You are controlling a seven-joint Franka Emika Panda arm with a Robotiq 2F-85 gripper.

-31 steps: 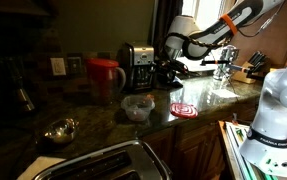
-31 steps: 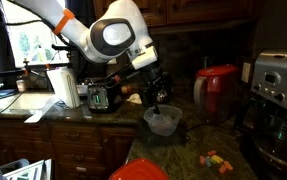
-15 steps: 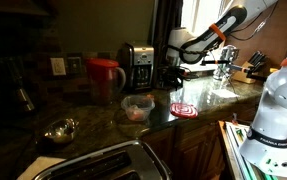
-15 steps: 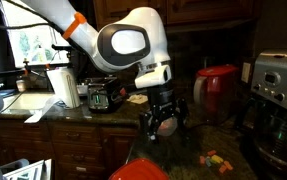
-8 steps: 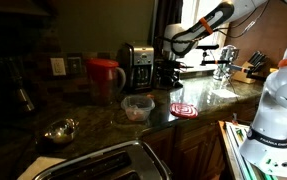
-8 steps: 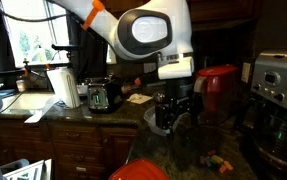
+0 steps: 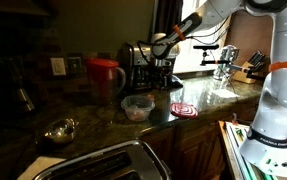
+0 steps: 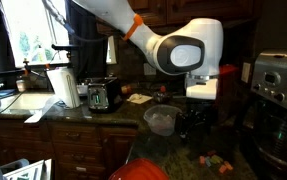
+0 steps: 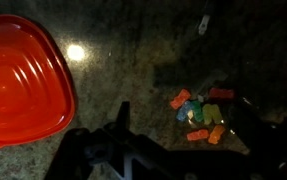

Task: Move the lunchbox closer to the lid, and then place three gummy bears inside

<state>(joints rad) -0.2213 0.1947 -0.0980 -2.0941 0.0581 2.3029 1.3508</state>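
The heap of gummy bears is lower and farther outward than my gripper's open fingers. I should move my gripper outward and down to the counter next, onto the orange bears along the heap's edge [image 9: 207, 134].
The clear lunchbox [image 7: 137, 107] stands on the dark granite counter, a short gap from the flat red lid [image 7: 184, 109]; both also show in an exterior view, the lunchbox [image 8: 162, 120] and the lid [image 8: 143, 171]. Several coloured gummy bears [image 9: 201, 110] lie in a small heap on the counter, also seen in an exterior view [image 8: 219, 160]. My gripper [image 9: 185, 128] is open and empty, hovering near the gummy bears, its fingers higher than the heap and not as far outward. It is beside the lunchbox [image 8: 198, 122], apart from it. The lid [image 9: 23, 80] fills the wrist view's left side.
A red pitcher [image 7: 104, 76] and a coffee maker [image 7: 138, 65] stand at the back. A metal bowl [image 7: 60, 130], a toaster [image 8: 105, 95], a paper towel roll [image 8: 61, 87] and a faucet [image 7: 226, 60] are around.
My gripper has left the lunchbox and swung sideways and away from it, to near the gummy bears. The lunchbox stays where it was set down.
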